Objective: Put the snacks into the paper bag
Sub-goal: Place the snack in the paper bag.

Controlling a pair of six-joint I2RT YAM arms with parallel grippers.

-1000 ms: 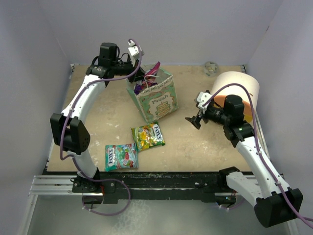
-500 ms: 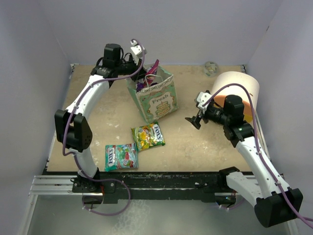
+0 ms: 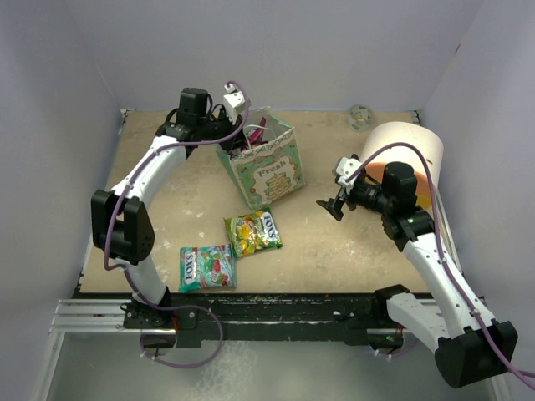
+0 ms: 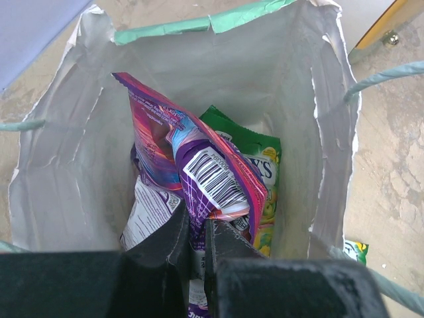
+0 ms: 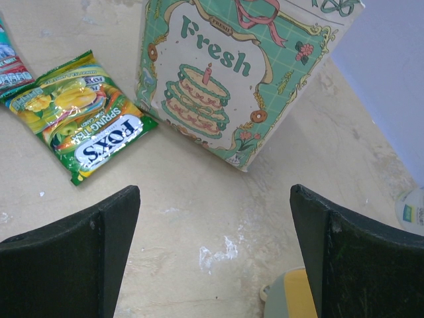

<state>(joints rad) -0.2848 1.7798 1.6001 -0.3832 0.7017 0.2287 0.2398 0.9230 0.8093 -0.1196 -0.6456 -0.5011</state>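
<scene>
The space above the green fruit packet [image 4: 262,165] in the bag [image 4: 295,179] is open, so my left gripper needs to move down and to the right in the top view to let go there.
The mint-green paper bag [image 3: 272,171] stands at the middle back of the table, its cake panel [image 5: 218,73] facing my right wrist. My left gripper [image 3: 245,138] reaches into the bag's mouth. In the left wrist view it [image 4: 197,228] is shut on a purple packet [image 4: 212,179] between the bag's white walls [image 4: 66,165]. A green fruit packet [image 4: 262,165] and a white-backed one [image 4: 149,212] lie under it. On the table lie a yellow-green packet [image 3: 253,231] [image 5: 83,112] and a teal-and-red one [image 3: 207,267] [image 5: 10,66]. My right gripper [image 3: 328,206] [image 5: 213,192] hangs open and empty, right of the bag.
A large cream-and-orange cylinder [image 3: 410,150] [image 5: 291,298] lies at the right, close behind my right wrist. A small round clear object [image 3: 360,116] sits by the back wall. Lilac walls close in the table on three sides.
My left gripper has moved right and down with the purple packet, which now sits lower inside the bag. The right arm has not moved.
</scene>
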